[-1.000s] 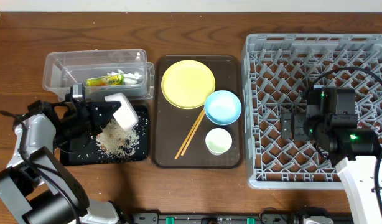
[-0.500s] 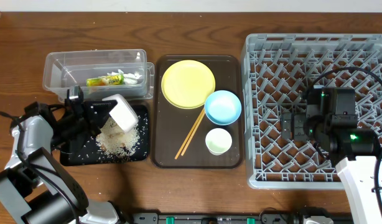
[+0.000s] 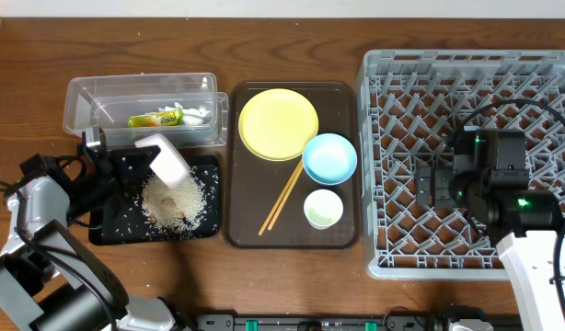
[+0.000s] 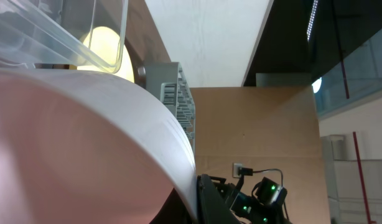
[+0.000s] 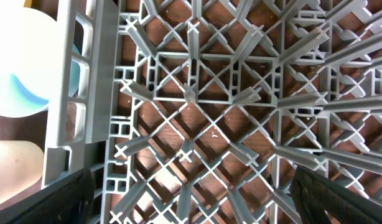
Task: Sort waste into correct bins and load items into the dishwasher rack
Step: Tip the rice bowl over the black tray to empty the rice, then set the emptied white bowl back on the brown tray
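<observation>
The left gripper next levels the bowl, moves to the right in the overhead view and lowers the bowl, then releases it beside the chopsticks, where the brown tray is bare.
My left gripper [image 3: 126,164] is shut on the rim of the white bowl [image 3: 166,158] and holds it tilted over the shallow black tray [image 3: 112,230]. A pile of rice grains [image 3: 172,200] lies in that tray. The bowl fills the lower left of the left wrist view [image 4: 85,137]. The clear tub [image 3: 80,101] holds the yellow-green wrapper [image 3: 155,118] and white tissue [image 3: 195,112]. The yellow plate [image 3: 278,123], blue bowl [image 3: 329,157], small cup [image 3: 323,209] and chopsticks [image 3: 282,198] lie on the brown tray. My right gripper [image 3: 428,187] hangs open and empty over the grey rack [image 3: 466,60].
The dark brown serving tray [image 3: 342,234] sits between the bins and the rack. The right wrist view shows the rack's pegs [image 5: 197,93] right below my open fingers [image 5: 191,199], with the blue bowl [image 5: 23,93] and cup [image 5: 13,165] beyond the rack's left wall.
The left arm has drawn back to the left, carrying the white bowl left and towards the clear tub. The rice pile now lies uncovered. The right arm has not moved.
</observation>
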`<state>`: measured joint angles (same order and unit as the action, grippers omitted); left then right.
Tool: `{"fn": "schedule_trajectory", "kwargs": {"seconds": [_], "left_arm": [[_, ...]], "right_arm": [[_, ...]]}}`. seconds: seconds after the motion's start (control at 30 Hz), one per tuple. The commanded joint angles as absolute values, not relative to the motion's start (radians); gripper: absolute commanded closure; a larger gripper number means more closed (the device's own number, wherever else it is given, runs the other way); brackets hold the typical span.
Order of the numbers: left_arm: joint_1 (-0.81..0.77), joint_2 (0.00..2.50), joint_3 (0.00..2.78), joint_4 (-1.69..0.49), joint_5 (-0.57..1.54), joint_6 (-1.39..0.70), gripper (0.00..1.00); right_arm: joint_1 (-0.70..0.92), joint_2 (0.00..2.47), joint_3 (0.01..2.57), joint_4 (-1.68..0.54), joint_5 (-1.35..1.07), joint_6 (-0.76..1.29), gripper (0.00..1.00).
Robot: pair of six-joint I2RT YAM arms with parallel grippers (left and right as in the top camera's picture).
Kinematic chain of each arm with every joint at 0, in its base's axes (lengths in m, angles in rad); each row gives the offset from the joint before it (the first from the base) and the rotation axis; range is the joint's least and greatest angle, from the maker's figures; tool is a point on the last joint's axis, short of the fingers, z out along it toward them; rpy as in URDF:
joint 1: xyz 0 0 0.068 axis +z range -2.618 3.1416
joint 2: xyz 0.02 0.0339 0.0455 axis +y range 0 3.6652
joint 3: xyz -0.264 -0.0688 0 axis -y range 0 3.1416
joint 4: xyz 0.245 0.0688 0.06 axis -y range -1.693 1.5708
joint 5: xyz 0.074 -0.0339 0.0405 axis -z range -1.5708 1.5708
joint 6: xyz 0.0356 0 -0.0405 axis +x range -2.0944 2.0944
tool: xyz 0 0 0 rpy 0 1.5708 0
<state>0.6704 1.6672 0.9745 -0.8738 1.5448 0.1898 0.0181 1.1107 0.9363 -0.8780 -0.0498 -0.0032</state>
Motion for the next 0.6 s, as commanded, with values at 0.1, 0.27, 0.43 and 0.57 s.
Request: {"fn": "schedule_trajectory", "kwargs": {"seconds": [0.1,0.27,0.43,0.57], "left_arm": [[0.671,1.672,0.969,-0.874,1.573,0.008,0.94],[0.671,1.672,0.969,-0.851,1.461,0.057,0.94],[0.670,1.672,0.969,-0.852,1.511,0.094,0.94],[0.646,1.654,0.970,-0.858,1.503,0.097,0.94]], "right_arm": [[0.023,1.111,0.957,-0.879,-0.053,0.014,0.01],[0.023,1.111,0.957,-0.881,-0.054,0.014,0.01],[0.023,1.111,0.957,-0.882,-0.054,0.015,0.01],[0.023,1.111,0.957,-0.882,-0.054,0.014,0.01]]}}
